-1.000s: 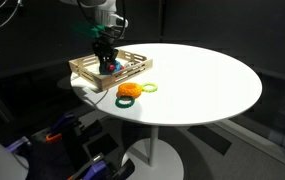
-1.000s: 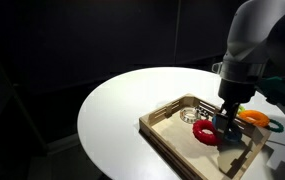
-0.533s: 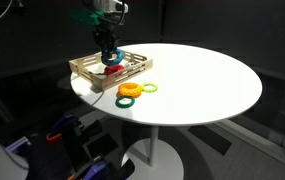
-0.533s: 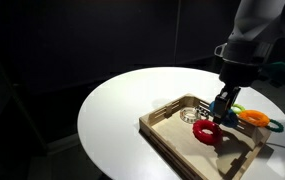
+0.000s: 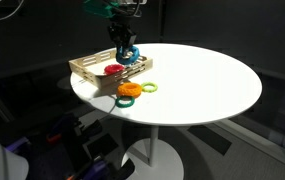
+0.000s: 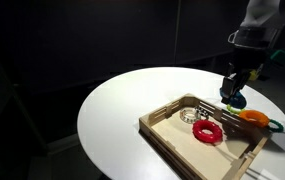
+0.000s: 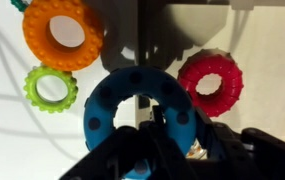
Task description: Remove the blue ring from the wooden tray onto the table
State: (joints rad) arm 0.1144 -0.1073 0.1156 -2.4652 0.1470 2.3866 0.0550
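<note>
The blue ring should go with my gripper past the tray's edge and down over the orange ring on the tabletop.
My gripper [image 5: 125,53] is shut on the blue ring [image 7: 139,112] and holds it in the air above the far edge of the wooden tray [image 5: 87,70]. In an exterior view the ring [image 6: 236,100] hangs under the fingers [image 6: 232,92], over the tray's far side [image 6: 172,108]. In the wrist view the ring fills the middle, with a finger through its hole. The white round table [image 5: 202,80] lies below.
A red ring [image 6: 207,131] and a pale ring lie in the tray. An orange ring [image 5: 129,91] and a small green ring [image 5: 149,87] lie on the table beside the tray. The wrist view shows the orange ring [image 7: 62,32], green ring [image 7: 50,88], red ring [image 7: 210,83].
The gripper rose out of the tray with the blue ring in it and moved toward the tray's far edge. The red ring stayed in the tray.
</note>
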